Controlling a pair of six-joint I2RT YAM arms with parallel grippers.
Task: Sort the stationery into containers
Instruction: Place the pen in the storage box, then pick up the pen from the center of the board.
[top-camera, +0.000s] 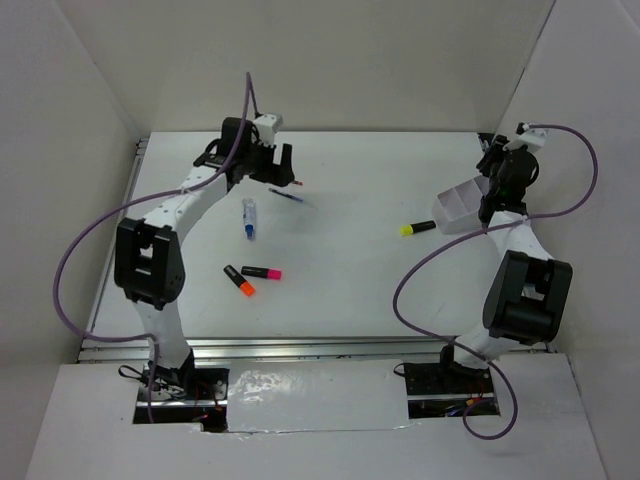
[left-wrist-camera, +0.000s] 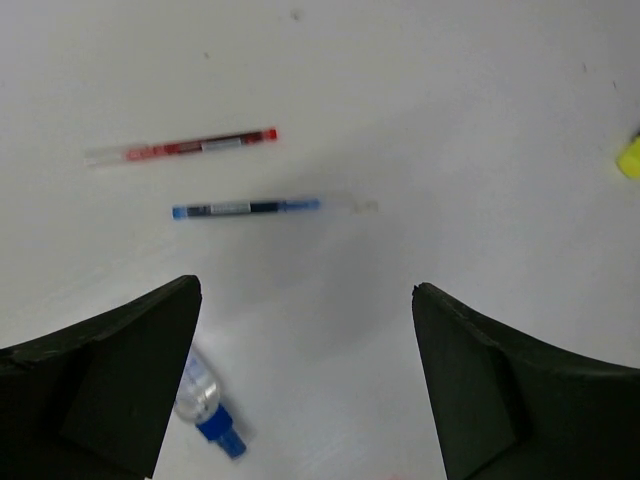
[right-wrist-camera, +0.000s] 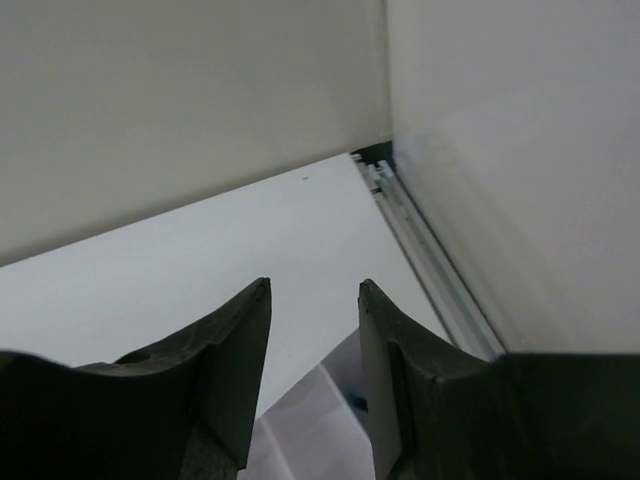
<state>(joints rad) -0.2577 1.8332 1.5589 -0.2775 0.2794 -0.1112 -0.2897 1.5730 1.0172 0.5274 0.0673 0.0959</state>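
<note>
Next, my left gripper turns in line with the blue pen, which lies crosswise to its fingers, then lowers onto the blue pen's dark body.
A thin red pen and a thin blue pen lie side by side on the white table, ahead of my open, empty left gripper. A clear blue-capped marker lies by its left finger. In the top view the left gripper is at the back left, above the blue pen and the marker. Orange and pink highlighters lie nearer the front. A yellow highlighter lies left of the white box. My right gripper hangs open over the box.
White walls close in the table on three sides. A metal rail runs along the right edge, close to the box. A small blue thing shows inside the box. The yellow highlighter's end shows at the far right of the left wrist view.
</note>
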